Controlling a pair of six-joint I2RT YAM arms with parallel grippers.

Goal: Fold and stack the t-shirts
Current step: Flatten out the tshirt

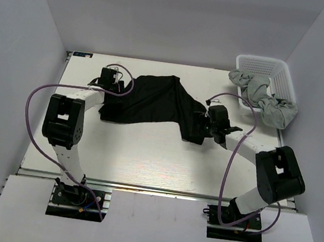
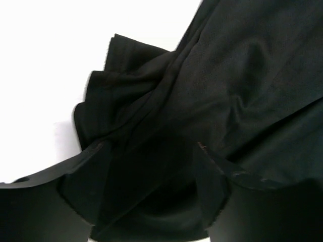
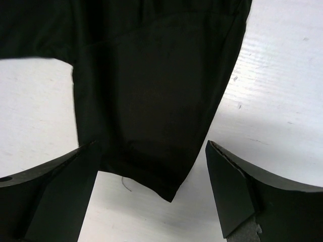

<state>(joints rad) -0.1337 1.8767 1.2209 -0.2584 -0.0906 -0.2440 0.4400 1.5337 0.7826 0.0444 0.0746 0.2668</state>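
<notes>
My right gripper comes down onto the t-shirt's edge by the black t-shirt's near corner point(image 1: 203, 139) point(image 3: 187, 171) next. It then closes, since that fabric lies flat between its open fingers.
One black t-shirt point(image 1: 153, 99) lies crumpled and stretched across the middle of the table. My left gripper point(image 1: 116, 95) is at its left end. In the left wrist view the gripper point(image 2: 150, 146) has its jaws apart, with bunched black t-shirt fabric point(image 2: 212, 80) between and under them. My right gripper point(image 1: 200, 128) is at the shirt's right end. There a flat corner of the black t-shirt point(image 3: 151, 101) lies on the table between the wide-open fingers of that gripper point(image 3: 151, 146), touching neither. Light grey t-shirts point(image 1: 266, 102) hang out of a basket at the back right.
The white lattice basket point(image 1: 265, 64) stands in the back right corner against the walls. Purple cables loop from both arms. Bare pale tabletop point(image 1: 145, 154) stretches between the shirt and the arm bases.
</notes>
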